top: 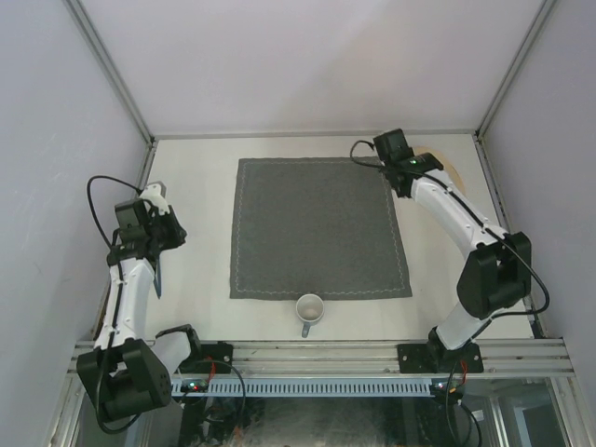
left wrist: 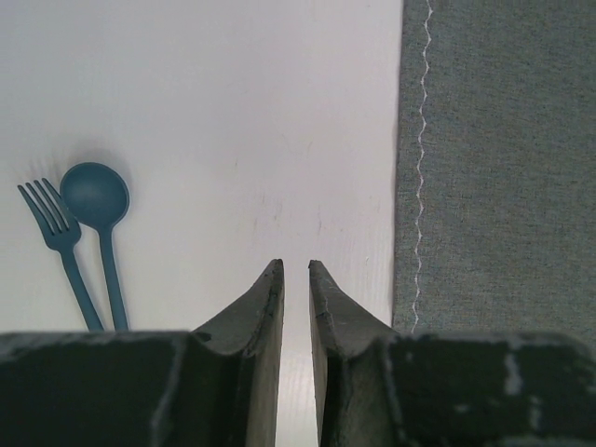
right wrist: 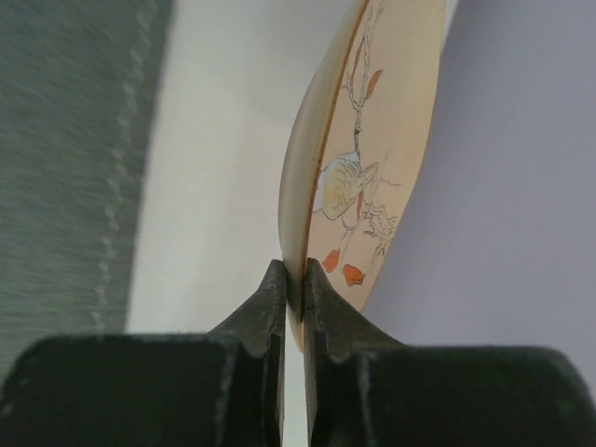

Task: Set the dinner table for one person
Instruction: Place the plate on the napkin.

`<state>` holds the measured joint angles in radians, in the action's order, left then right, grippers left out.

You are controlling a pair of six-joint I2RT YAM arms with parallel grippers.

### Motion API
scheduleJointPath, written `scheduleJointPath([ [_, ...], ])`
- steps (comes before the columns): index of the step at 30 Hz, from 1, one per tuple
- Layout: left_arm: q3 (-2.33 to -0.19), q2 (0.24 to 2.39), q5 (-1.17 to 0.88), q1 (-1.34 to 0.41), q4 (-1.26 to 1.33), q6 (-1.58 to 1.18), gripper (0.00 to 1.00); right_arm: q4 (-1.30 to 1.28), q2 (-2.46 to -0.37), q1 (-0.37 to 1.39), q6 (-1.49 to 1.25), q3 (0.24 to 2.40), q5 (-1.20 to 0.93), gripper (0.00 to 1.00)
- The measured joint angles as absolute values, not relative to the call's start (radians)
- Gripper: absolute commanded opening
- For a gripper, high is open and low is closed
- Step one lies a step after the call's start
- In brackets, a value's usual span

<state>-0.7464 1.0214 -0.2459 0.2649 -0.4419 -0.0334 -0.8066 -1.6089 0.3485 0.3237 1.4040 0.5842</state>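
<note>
The right gripper moves back, to the left in the top view and down next. It then releases the plate (top: 449,168) on the cloth's middle (top: 311,223), because that spot is empty.
The off-white dinner table (top: 196,186) carries a dark grey stitched cloth (top: 319,226) in its middle. My right gripper (top: 424,160) at the far right corner is shut on the rim of a cream plate (top: 449,168). In the right wrist view the plate (right wrist: 372,140), with a bird and orange leaves painted on it, stands on edge between the gripper's (right wrist: 303,270) jaws. My left gripper (top: 163,228) hovers left of the cloth. In the left wrist view the gripper (left wrist: 296,265) is empty, its jaws a narrow gap apart. A blue fork (left wrist: 56,223) and a blue spoon (left wrist: 93,194) lie side by side to its left.
A small white cup (top: 310,307) stands near the front edge, just below the cloth. A thin dark blue shape (top: 158,273) lies beside the left arm. Metal rails and pale walls (top: 56,140) close in the table on the left, far and right sides.
</note>
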Motion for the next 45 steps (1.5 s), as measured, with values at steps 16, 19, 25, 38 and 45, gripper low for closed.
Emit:
scheduleJointPath([
  [16,-0.694,0.944,-0.204,0.271,-0.417,-0.015,0.20,-0.694,-1.939,0.879,0.416,1.561,0.598,0.00],
  [19,-0.694,0.954,-0.200,0.272,-0.412,-0.015,0.20,-0.649,-1.943,0.937,0.461,1.513,0.632,0.00],
  [25,-0.694,0.965,-0.189,0.272,-0.410,-0.015,0.21,-0.514,-1.943,1.002,0.582,1.404,0.719,0.00],
  [38,-0.694,0.976,-0.185,0.273,-0.406,-0.015,0.20,-0.323,-1.946,1.110,0.728,1.340,0.804,0.00],
  [45,-0.694,0.976,-0.184,0.274,-0.405,-0.015,0.20,-0.344,-1.962,1.140,0.722,1.269,0.788,0.00],
])
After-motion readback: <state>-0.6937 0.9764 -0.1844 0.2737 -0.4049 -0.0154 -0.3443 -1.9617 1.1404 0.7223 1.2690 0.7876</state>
